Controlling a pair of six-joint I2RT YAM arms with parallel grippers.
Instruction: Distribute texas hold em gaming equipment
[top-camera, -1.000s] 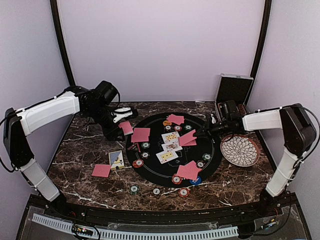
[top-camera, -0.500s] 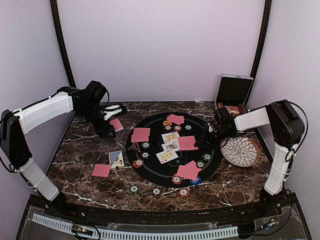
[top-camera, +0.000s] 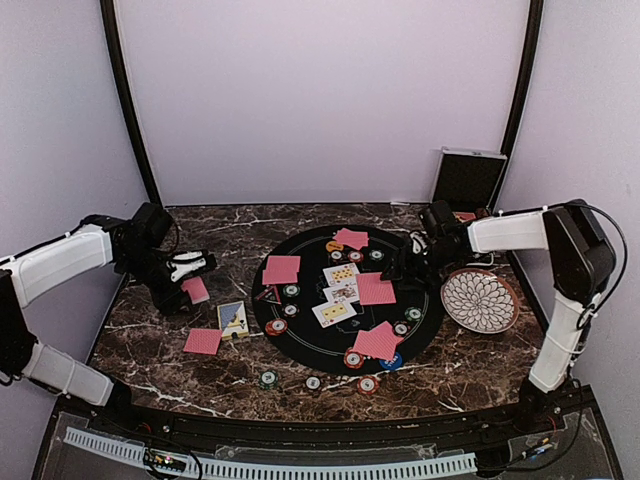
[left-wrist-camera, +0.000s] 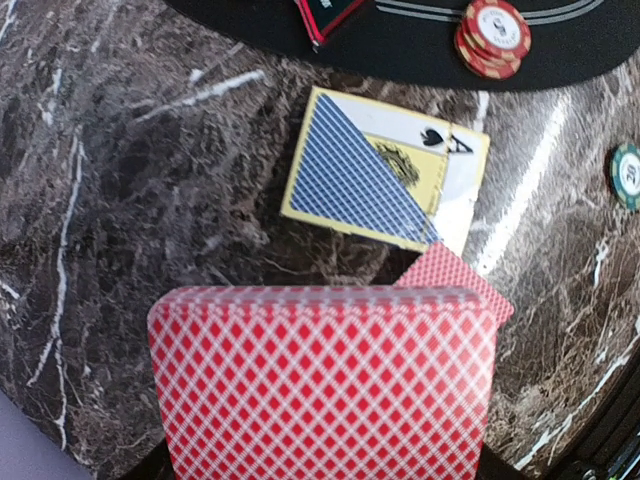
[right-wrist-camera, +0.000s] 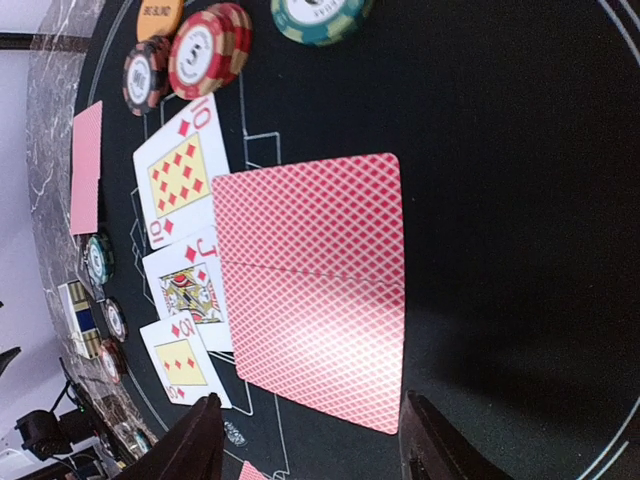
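Observation:
The single red-backed card (top-camera: 203, 341) (left-wrist-camera: 455, 283) lies below my left gripper, nearer the table's front edge. Next, my left gripper comes down and back to release the stack of cards atop the single card's matching back.
My left gripper (top-camera: 186, 286) hangs over the table's left part, shut on a stack of red-backed cards (left-wrist-camera: 322, 385) that hides its fingers in the left wrist view. A single red-backed card (left-wrist-camera: 455, 283) lies on the marble just beyond the stack. My right gripper (right-wrist-camera: 315, 452) is open, low over the black round mat (top-camera: 300, 335). Two overlapping red-backed cards (right-wrist-camera: 315, 290) lie flat on the mat just ahead of its fingertips. Beside them lie face-up diamond cards (right-wrist-camera: 178, 170). Red, green and black chips (right-wrist-camera: 208, 45) and an orange button (right-wrist-camera: 160, 14) sit further along the mat.
A blue and yellow card box (left-wrist-camera: 385, 170) lies left of the mat. More chips (top-camera: 312, 382) sit near the front edge. The white patterned plate (top-camera: 480, 300) stands right of the mat, and the open black case (top-camera: 466, 180) at the back right.
My right gripper opened and let go of the red-backed cards, which now lie flat on the mat. The left arm swung left and nearer with its stack of cards.

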